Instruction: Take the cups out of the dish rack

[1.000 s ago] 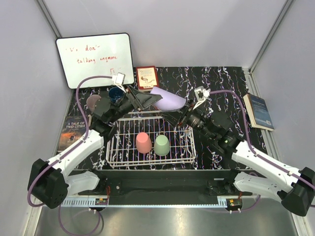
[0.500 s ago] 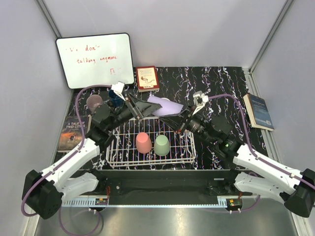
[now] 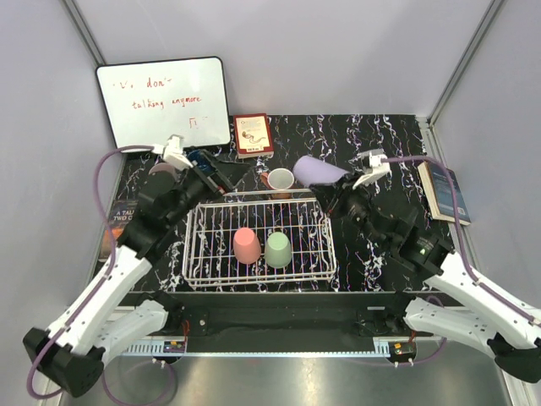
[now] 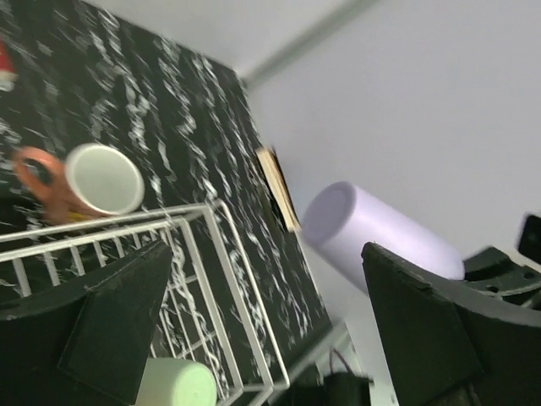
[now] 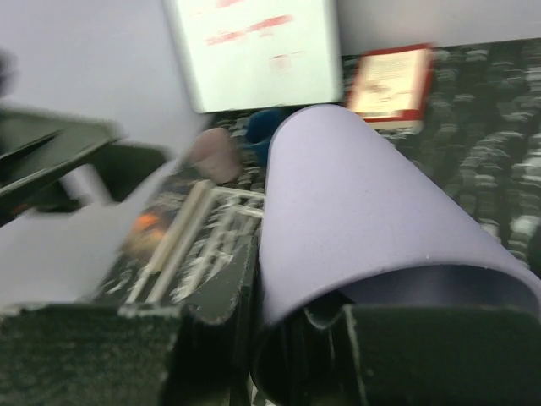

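The right gripper should swing up and to its right in the top view, tip the lavender cup point(image 3: 316, 169) upright, lower it and release it, as the tabletop is clear there.
My right gripper point(image 3: 336, 186) is shut on the rim of a lavender cup point(image 3: 316, 169) and holds it tilted above the table, behind the rack's far right corner; the right wrist view shows the cup point(image 5: 355, 211) pinched between the fingers point(image 5: 215, 283). My left gripper point(image 3: 224, 173) is open and empty over the rack's far left corner. The white wire dish rack point(image 3: 199, 254) holds an upside-down pink cup point(image 3: 246, 245) and a light green cup point(image 3: 278, 249). A terracotta cup point(image 3: 279, 179) with a white inside stands on the table behind the rack. It also shows in the left wrist view point(image 4: 101, 179).
A mauve cup point(image 3: 160, 172) and a dark blue cup point(image 3: 197, 156) sit at the left, partly hidden by my left arm. A whiteboard point(image 3: 162, 101) leans at the back left. A red book point(image 3: 252, 134) lies behind the rack. Other books lie at the left point(image 3: 114, 228) and right point(image 3: 446, 191).
The lavender cup was held by my left gripper; now my right gripper holds it and has carried it right. My left gripper has let go and drawn back left. The terracotta cup is uncovered.
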Robot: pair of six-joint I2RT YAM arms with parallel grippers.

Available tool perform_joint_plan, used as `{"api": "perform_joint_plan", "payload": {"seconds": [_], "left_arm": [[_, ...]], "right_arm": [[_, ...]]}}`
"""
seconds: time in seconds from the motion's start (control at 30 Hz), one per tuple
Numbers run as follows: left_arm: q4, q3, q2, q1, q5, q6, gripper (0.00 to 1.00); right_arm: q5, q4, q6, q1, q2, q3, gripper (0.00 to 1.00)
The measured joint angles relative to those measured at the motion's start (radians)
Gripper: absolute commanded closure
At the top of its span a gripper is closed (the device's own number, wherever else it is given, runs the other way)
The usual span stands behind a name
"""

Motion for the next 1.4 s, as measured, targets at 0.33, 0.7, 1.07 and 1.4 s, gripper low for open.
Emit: {"api": "perform_joint_plan", "payload": {"seconds": [0.33, 0.7, 1.07, 1.4], "left_arm": [[-0.255, 0.007, -0.097, 0.001, -0.251, 0.021, 0.01], [-0.474, 0.016, -0.034, 0.001, -0.293, 0.061, 0.01], [-0.511, 0.016, 0.045, 0.001, -0.291, 0.071, 0.01], [-0.52, 0.016, 0.131, 0.001, -0.272, 0.07, 0.01]], "right_arm": [[0.264, -0.432, -0.035, -0.292, 0.558, 0.631, 1.0], [0.15, -0.909, 0.114, -0.555, 1.253, 1.276, 1.0], [0.108, -1.079, 0.182, -0.626, 1.399, 1.318, 1.0], [0.025, -1.05, 0.184, -0.732, 1.399, 1.172, 1.0]]}}
